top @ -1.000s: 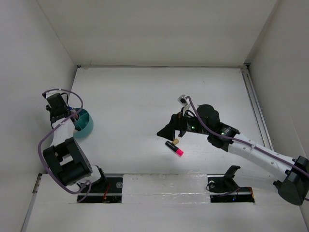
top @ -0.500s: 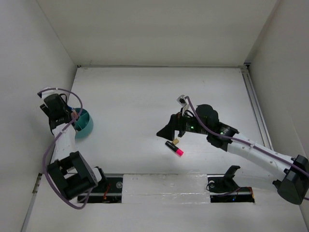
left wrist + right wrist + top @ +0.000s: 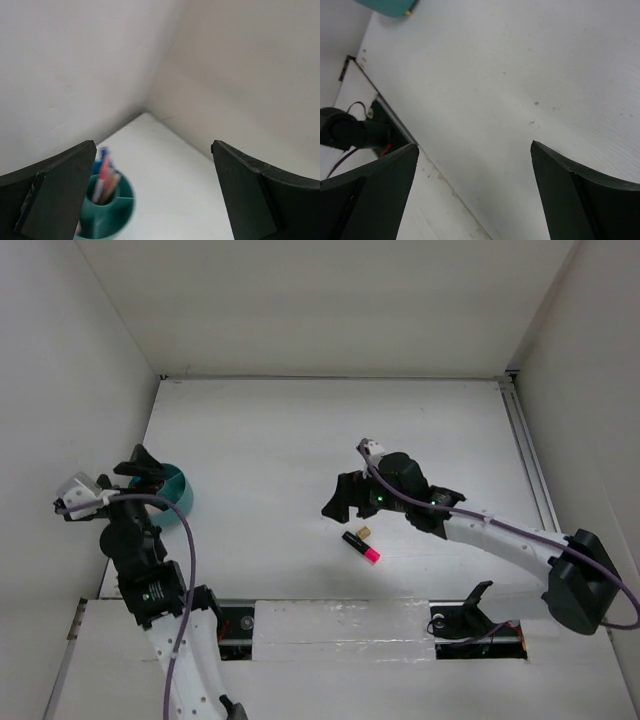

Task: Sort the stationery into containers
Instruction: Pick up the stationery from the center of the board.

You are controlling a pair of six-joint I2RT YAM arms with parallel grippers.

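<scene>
The marker's pink end [image 3: 372, 555] lies below and nearer the base, clear of the tan bit. My right gripper will next draw its fingers back and down around that end.
The round teal container [image 3: 178, 491] stands at the table's left edge. In the left wrist view the container [image 3: 111, 215] is blurred, with several pens [image 3: 103, 176] upright in one section. My left gripper [image 3: 144, 468] [image 3: 152, 146] is open and empty, just left of and above the container. A black marker with a pink end [image 3: 362, 547] lies mid-table, with a small tan bit [image 3: 365, 532] beside it. My right gripper [image 3: 338, 504] [image 3: 474, 146] is open and empty, hovering just up and left of the marker. Neither the marker nor the tan bit shows in the right wrist view.
White walls enclose the table on three sides, and the left wall is close to the container. A metal rail [image 3: 530, 460] runs along the right edge. The right wrist view shows the container's edge [image 3: 390, 6], the table's near edge and the left arm's base [image 3: 350, 132].
My left gripper has opened. The left arm has pulled back and swung off the container towards the left wall. The right gripper has shifted slightly left, and the marker has not moved.
</scene>
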